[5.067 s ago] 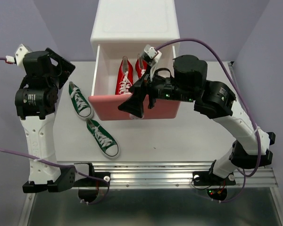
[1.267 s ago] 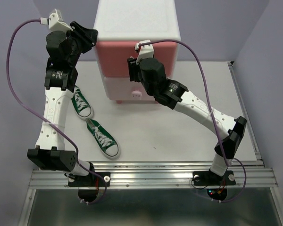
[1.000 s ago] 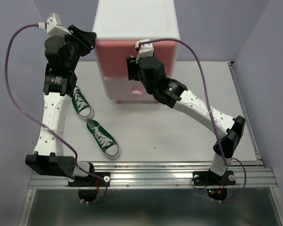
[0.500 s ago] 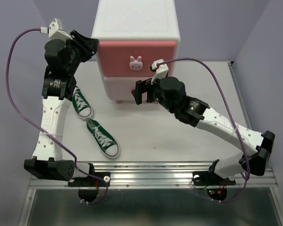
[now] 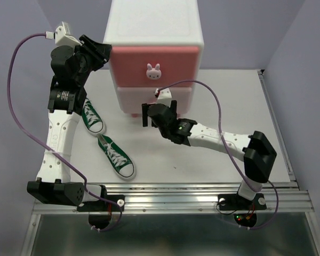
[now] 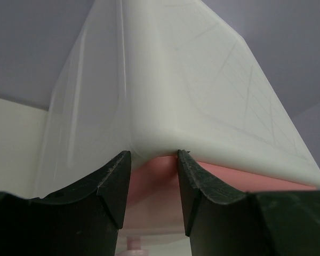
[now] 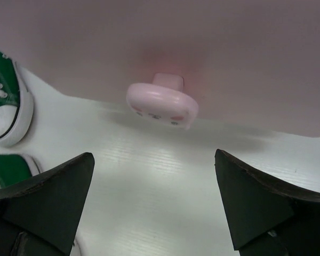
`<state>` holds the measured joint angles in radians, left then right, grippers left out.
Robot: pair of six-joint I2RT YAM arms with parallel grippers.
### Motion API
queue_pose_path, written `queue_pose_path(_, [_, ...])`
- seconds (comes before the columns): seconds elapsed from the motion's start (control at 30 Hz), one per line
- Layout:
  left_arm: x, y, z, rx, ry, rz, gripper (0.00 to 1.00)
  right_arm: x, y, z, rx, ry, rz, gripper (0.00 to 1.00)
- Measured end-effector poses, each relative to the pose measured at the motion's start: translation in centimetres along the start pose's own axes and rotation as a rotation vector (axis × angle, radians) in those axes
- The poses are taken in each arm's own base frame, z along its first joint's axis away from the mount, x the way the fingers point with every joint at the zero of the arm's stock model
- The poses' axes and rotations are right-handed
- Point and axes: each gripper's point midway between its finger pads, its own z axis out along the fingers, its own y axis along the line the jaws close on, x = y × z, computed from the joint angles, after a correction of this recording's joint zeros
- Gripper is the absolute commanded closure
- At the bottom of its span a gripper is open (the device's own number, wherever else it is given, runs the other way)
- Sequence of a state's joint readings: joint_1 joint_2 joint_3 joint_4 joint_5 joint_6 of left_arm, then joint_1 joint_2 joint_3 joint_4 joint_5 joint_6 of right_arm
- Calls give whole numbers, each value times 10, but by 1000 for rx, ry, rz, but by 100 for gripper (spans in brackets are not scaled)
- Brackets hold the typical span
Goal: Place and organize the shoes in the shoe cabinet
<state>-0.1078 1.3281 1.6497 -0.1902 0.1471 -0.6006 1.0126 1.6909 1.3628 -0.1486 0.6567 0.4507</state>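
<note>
My right gripper should turn square to the lower drawer's knob (image 7: pixel 162 104) and move outward, then close on the knob's sides, because the knob sits at an angle beyond the open fingers.
The white shoe cabinet (image 5: pixel 153 24) stands at the back with both pink drawers shut. Its upper drawer (image 5: pixel 173 61) carries a bunny knob (image 5: pixel 153 70). My right gripper (image 5: pixel 157 113) is low in front of the paler lower drawer (image 5: pixel 133 98), open wide, and that drawer's knob (image 7: pixel 162 104) lies just ahead of the gripper (image 7: pixel 153 156). My left gripper (image 5: pixel 100 52) is at the cabinet's upper left corner (image 6: pixel 165 106), its jaws (image 6: pixel 152 154) partly apart and holding nothing. Two green shoes (image 5: pixel 92 116) (image 5: pixel 116 156) lie on the table to the left. The red shoes are out of view.
The white tabletop (image 5: pixel 213 154) stretches in front of the cabinet to the metal rail (image 5: pixel 170 194) at the near edge. The green shoes (image 7: pixel 5 106) lie left of my right gripper. Purple walls surround the table.
The upper drawer, open with the red shoes inside five seconds ago, is shut. My right gripper dropped from the upper drawer front to the lower knob and is open wide. The left arm moved to the cabinet.
</note>
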Motion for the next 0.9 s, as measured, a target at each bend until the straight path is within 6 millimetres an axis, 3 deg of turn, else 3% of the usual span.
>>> queue_pose_path(0.2, [1, 0, -1, 3, -8, -4, 50, -6, 3, 36, 141, -78, 49, 0])
queue_pose_path(0.43, [5, -1, -7, 14, 4, -14, 50, -27, 0, 42, 222, -167, 121, 1])
queue_pose_path(0.63, [16, 0, -13, 10, 46, -22, 50, -19, -2, 51, 261, -172, 115, 34])
queue_pose_path(0.8, [31, 7, -14, -15, 100, -31, 50, -17, -6, 54, 279, -175, 114, 43])
queue_pose_path(0.9, [42, 14, -14, -35, 136, -35, 50, -19, -10, 55, 288, -177, 111, 65])
